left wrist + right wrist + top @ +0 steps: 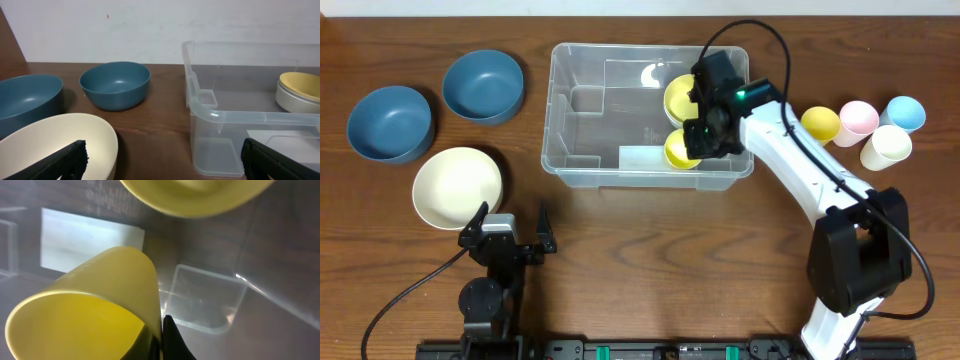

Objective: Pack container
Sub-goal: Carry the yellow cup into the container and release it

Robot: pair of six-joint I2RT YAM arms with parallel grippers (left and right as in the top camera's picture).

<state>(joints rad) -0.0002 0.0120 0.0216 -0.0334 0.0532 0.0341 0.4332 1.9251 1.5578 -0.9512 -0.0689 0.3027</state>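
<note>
My right gripper holds the cup by the cup's rim. Next I need to lower the cup onto the open spot of the container's bottom beside the yellow bowl and let go of the rim there.
The clear plastic container (pixel 570 165) sits at the table's centre; it also shows in the left wrist view (pixel 235 117). A yellow bowl (pixel 678 97) lies inside it at the back right, seen too in the right wrist view (pixel 200 195). My right gripper (pixel 705 135) is inside the container, shut on the rim of a yellow cup (pixel 680 150), which fills the lower left of the right wrist view (pixel 90 310). My left gripper (pixel 510 225) is open and empty near the front edge, beside a cream bowl (pixel 457 187).
Two blue bowls (pixel 388 122) (pixel 484 86) stand at the left. Yellow (pixel 820 123), pink (pixel 859 118), blue (pixel 903 112) and cream (pixel 886 148) cups lie at the right of the container.
</note>
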